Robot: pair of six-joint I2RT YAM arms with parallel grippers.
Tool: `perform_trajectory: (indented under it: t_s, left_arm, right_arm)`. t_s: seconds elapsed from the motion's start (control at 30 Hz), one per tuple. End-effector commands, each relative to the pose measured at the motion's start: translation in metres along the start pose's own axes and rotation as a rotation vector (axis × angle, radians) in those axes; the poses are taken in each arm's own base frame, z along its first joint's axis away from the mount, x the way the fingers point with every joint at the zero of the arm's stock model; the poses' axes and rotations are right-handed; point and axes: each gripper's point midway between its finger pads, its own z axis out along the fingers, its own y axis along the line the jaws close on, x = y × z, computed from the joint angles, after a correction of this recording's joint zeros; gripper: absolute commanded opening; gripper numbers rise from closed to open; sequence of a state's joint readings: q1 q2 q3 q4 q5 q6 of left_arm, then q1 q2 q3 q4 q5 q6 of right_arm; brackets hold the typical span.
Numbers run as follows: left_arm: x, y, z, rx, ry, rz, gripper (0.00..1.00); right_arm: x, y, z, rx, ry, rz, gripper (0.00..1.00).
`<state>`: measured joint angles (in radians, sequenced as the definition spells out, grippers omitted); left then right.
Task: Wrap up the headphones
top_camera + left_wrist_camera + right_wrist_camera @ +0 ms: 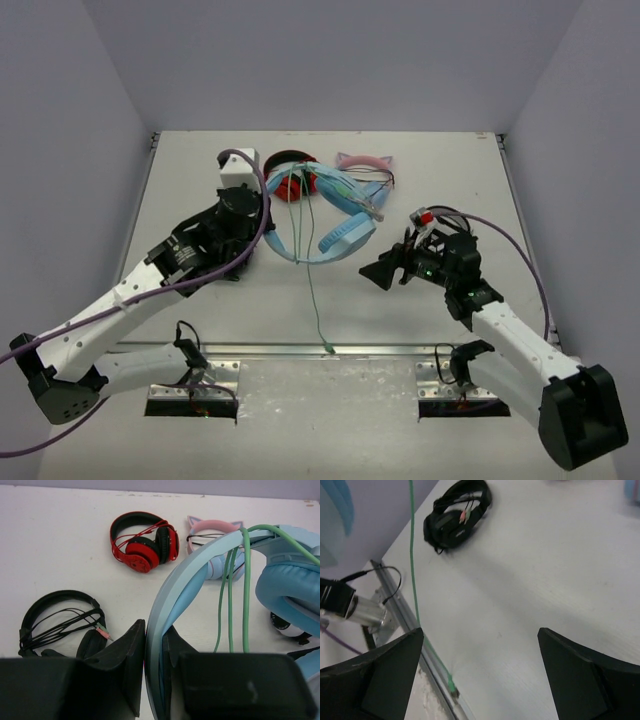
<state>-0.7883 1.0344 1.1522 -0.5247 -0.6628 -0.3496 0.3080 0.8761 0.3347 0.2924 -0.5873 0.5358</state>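
Observation:
My right gripper is to go down, back and to the left in the top view next, onto the piece of cable above its plug [316,307] [416,604], because that piece hangs clear of the headband.
The light-blue headphones [345,235] hang over the middle of the table, held by the wide headband [167,600]. My left gripper [154,627] is shut on that headband, one finger on each side of it. The thin mint-green cable [246,590] crosses over the headband in a few strands. One strand [312,290] runs down to its plug [328,348] at the table's front rail. My right gripper [385,262] stands wide open to the right of the cable, holding nothing. In the right wrist view the cable [412,565] passes the tip of the left finger, and its plug shows between the open fingers [480,670].
Red headphones [290,182] and a pale-blue pair with pink cat ears [363,165] lie at the back. Black headphones [60,620] lie to the left, under my left arm. Part of a white-and-black pair [287,625] shows behind the blue ear cup. A metal rail [330,350] edges the table's front.

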Motion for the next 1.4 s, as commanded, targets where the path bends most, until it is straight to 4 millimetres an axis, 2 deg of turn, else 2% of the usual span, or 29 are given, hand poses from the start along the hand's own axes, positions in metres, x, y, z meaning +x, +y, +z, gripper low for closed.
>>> perform_trajectory:
  t_s: [0.0,0.03,0.07,0.1,0.17,0.23,0.33,0.4,0.43,0.47,0.5,0.53,0.6,0.67,0.7,0.83,0.93,1.07,1.1,1.2,1.27,1.33,1.37]
  left_arm:
    - [-0.053,-0.018,-0.017,0.047,-0.131,-0.146,0.0]
    - [-0.053,-0.019,-0.018,0.045,-0.128,-0.145,0.0]
    - [-0.053,-0.021,-0.016,0.042,-0.125,-0.144,0.0]
    - [-0.054,-0.022,-0.016,0.043,-0.126,-0.147,0.0]
    - [-0.057,-0.023,-0.015,0.033,-0.13,-0.155,0.0]
    - [-0.058,-0.023,-0.015,0.021,-0.128,-0.168,0.0]
    - [-0.059,-0.022,-0.015,0.006,-0.129,-0.186,0.0]
    - [-0.059,-0.02,-0.015,-0.006,-0.131,-0.192,0.0]
    - [-0.059,-0.02,-0.015,-0.006,-0.132,-0.196,0.0]
    - [-0.06,-0.02,-0.015,-0.006,-0.135,-0.198,0.0]
    - [-0.059,-0.019,-0.015,-0.01,-0.133,-0.197,0.0]
    - [-0.06,-0.019,-0.015,-0.012,-0.135,-0.198,0.0]
    - [-0.06,-0.016,-0.015,-0.024,-0.14,-0.197,0.0]
    - [-0.061,-0.015,-0.016,-0.028,-0.143,-0.2,0.0]
    - [-0.061,-0.015,-0.016,-0.029,-0.144,-0.201,0.0]
    - [-0.062,-0.015,-0.017,-0.027,-0.149,-0.219,0.0]
    - [-0.062,-0.014,-0.017,-0.024,-0.153,-0.227,0.0]
    - [-0.062,-0.011,-0.017,-0.046,-0.157,-0.214,0.0]
    - [-0.062,-0.009,-0.016,-0.053,-0.159,-0.21,0.0]
    - [-0.062,-0.005,-0.017,-0.075,-0.165,-0.205,0.0]
    - [-0.062,-0.002,-0.016,-0.09,-0.172,-0.209,0.0]
    - [-0.057,0.001,-0.014,-0.112,-0.172,-0.211,0.0]
    - [-0.057,0.006,-0.014,-0.139,-0.183,-0.218,0.0]
  right_arm:
    - [0.006,0.05,0.009,-0.263,-0.002,-0.085,0.96]
    - [0.015,0.053,0.014,-0.267,0.027,-0.105,0.96]
    - [0.025,0.044,0.025,-0.222,0.049,-0.141,0.96]
    - [0.036,0.054,0.03,-0.25,0.071,-0.159,0.96]
    - [0.039,0.057,0.035,-0.272,0.027,-0.169,0.95]
    - [0.055,0.055,0.038,-0.281,0.033,-0.143,0.95]
    - [0.056,0.063,0.05,-0.313,0.002,-0.161,0.94]
    - [0.068,0.067,0.06,-0.334,0.031,-0.155,0.94]
    - [0.062,0.074,0.065,-0.361,0.013,-0.16,0.92]
    - [0.067,0.079,0.069,-0.379,0.025,-0.158,0.92]
    - [0.076,0.076,0.074,-0.375,0.052,-0.144,0.91]
    - [0.073,0.081,0.078,-0.391,0.037,-0.148,0.9]
    - [0.086,0.086,0.084,-0.408,0.068,-0.137,0.89]
    - [0.088,0.097,0.09,-0.441,0.062,-0.14,0.87]
    - [0.095,0.097,0.095,-0.443,0.08,-0.123,0.87]
    - [0.102,0.107,0.108,-0.474,0.064,-0.111,0.84]
    - [0.104,0.114,0.116,-0.519,0.049,-0.07,0.74]
    - [0.109,0.116,0.118,-0.515,0.043,-0.069,0.33]
    - [0.113,0.113,0.115,-0.502,0.051,-0.076,0.11]
    - [0.111,0.111,0.102,-0.483,0.021,-0.072,0.01]
    - [0.103,0.11,0.095,-0.464,-0.013,-0.071,0.01]
    - [0.105,0.104,0.08,-0.433,-0.024,-0.056,0.01]
    - [0.098,0.106,0.074,-0.428,-0.053,-0.055,0.01]
